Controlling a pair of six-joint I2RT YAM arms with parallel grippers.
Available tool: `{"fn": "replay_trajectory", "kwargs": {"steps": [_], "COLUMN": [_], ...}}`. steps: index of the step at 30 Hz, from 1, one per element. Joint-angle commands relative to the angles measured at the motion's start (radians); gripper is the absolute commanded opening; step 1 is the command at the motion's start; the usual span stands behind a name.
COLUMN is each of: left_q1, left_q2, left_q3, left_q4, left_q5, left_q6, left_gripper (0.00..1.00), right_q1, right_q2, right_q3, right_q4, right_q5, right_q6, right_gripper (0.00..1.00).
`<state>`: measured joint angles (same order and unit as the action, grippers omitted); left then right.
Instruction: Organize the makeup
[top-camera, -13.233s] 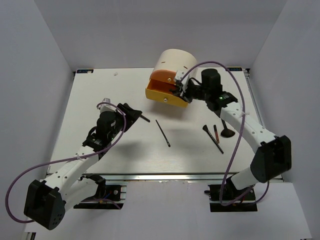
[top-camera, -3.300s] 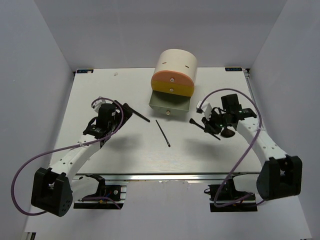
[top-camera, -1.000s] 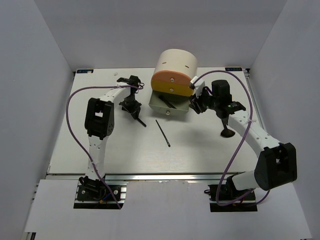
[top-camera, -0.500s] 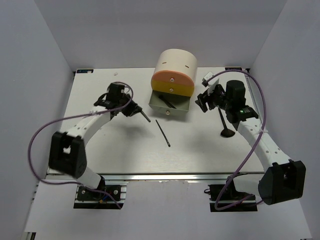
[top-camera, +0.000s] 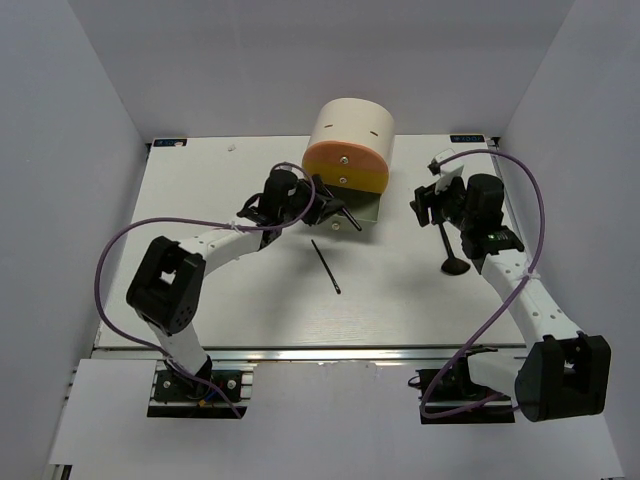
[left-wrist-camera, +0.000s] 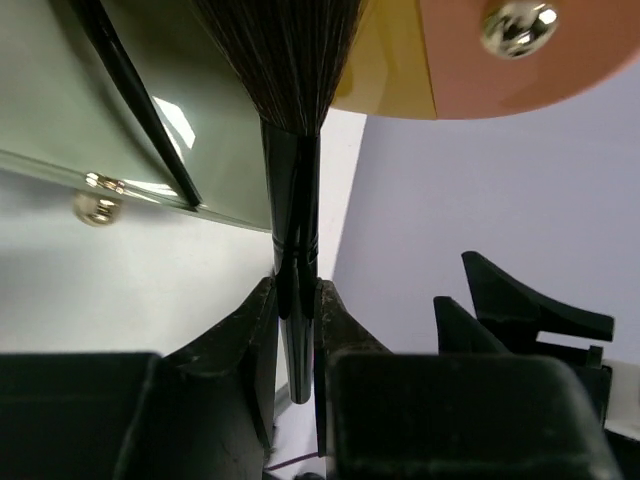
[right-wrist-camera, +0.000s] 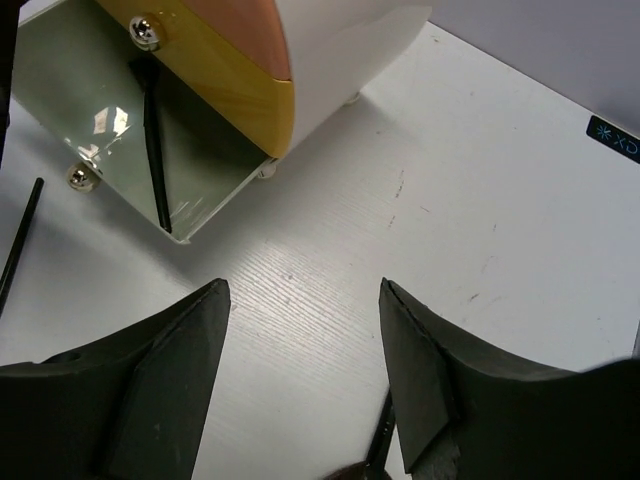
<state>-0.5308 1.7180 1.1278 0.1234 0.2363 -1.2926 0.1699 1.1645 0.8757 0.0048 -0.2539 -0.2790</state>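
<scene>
My left gripper holds the brush, and the brush's handle end sticks out past the drawer's front edge. I will move the gripper outward, then lower it into the open grey drawer (top-camera: 362, 204) (left-wrist-camera: 212, 135) and let go.
My left gripper (left-wrist-camera: 297, 300) is shut on the handle of a black brush (left-wrist-camera: 290, 180). Its flared bristles (left-wrist-camera: 285, 50) hang over the open grey drawer (left-wrist-camera: 60, 120), where a thin black brush (left-wrist-camera: 140, 100) lies. From above, the left gripper (top-camera: 312, 192) sits right in front of the cream case (top-camera: 350, 130). A slim black stick (top-camera: 325, 267) lies on the table below it. My right gripper (right-wrist-camera: 302, 290) is open and empty over bare table, right of the drawer (right-wrist-camera: 100, 120). Another brush (top-camera: 449, 245) with a flared head lies just under the right gripper (top-camera: 430, 200).
The case's orange and yellow drawer fronts (top-camera: 345, 170) are stacked above the open drawer (top-camera: 368, 210), which has a small metal knob (left-wrist-camera: 97, 208). The white table (top-camera: 200, 290) ends at a metal rail along the near edge.
The left arm has swung right, carrying its brush from the table's left to over the open drawer. The right gripper has drawn back rightward from the drawer and stands open.
</scene>
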Motion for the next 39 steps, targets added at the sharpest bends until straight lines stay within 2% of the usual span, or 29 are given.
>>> {"fn": "replay_trajectory", "kwargs": {"steps": [1,7,10,11,13,16,17,20,22,23,31,34,37,39], "left_q1": [-0.034,-0.043,-0.043,-0.043,-0.044,-0.044,-0.046,-0.044,-0.046,-0.044,-0.044,-0.046,-0.047,-0.049], "left_q2": [-0.017,0.064,0.132,0.161,0.179,0.192,0.19,0.178,0.172,0.169,0.124,0.066,-0.01,-0.067], "left_q3": [0.009,0.093,0.15,0.155,0.144,0.135,0.141,0.158,0.158,0.161,0.165,0.174,0.211,0.185], "left_q4": [0.137,0.052,0.007,0.024,0.054,0.085,0.076,0.047,0.053,0.05,0.056,0.001,-0.117,-0.194], "left_q5": [-0.095,-0.184,-0.174,-0.164,-0.149,-0.137,-0.141,-0.147,-0.146,-0.146,-0.094,-0.092,-0.12,-0.159], "left_q6": [-0.193,-0.379,-0.427,-0.451,-0.479,-0.498,-0.485,-0.459,-0.453,-0.448,-0.363,-0.256,-0.082,0.042], "left_gripper": [0.0,0.0,0.01,0.08,0.14,0.28,0.38,0.45,0.47,0.52,0.54,0.55,0.56,0.66], "right_q1": [-0.015,-0.027,-0.032,-0.036,-0.041,-0.056,-0.061,-0.073,-0.075,-0.076,-0.093,-0.101,-0.106,-0.109], "right_q2": [-0.042,-0.055,-0.054,-0.054,-0.052,-0.054,-0.055,-0.052,-0.049,-0.04,0.055,0.135,0.207,0.263], "right_q3": [-0.012,-0.03,-0.032,-0.035,-0.038,-0.043,-0.046,-0.052,-0.058,-0.061,-0.063,-0.032,-0.015,0.012], "right_q4": [0.052,0.047,0.035,0.029,0.02,0.011,0.009,0.001,-0.003,-0.003,-0.1,-0.147,-0.158,-0.164], "right_q5": [0.022,0.03,0.038,0.044,0.044,0.044,0.042,0.039,0.042,0.045,0.12,0.166,0.215,0.249], "right_q6": [0.037,0.038,0.034,0.032,0.029,0.024,0.023,0.017,-0.002,-0.009,-0.043,-0.034,-0.022,-0.008], "right_gripper": [0.67,0.68,0.75,0.78,0.79,0.81,0.82,0.88,0.89,0.89,0.88,0.86,0.85,0.83]}}
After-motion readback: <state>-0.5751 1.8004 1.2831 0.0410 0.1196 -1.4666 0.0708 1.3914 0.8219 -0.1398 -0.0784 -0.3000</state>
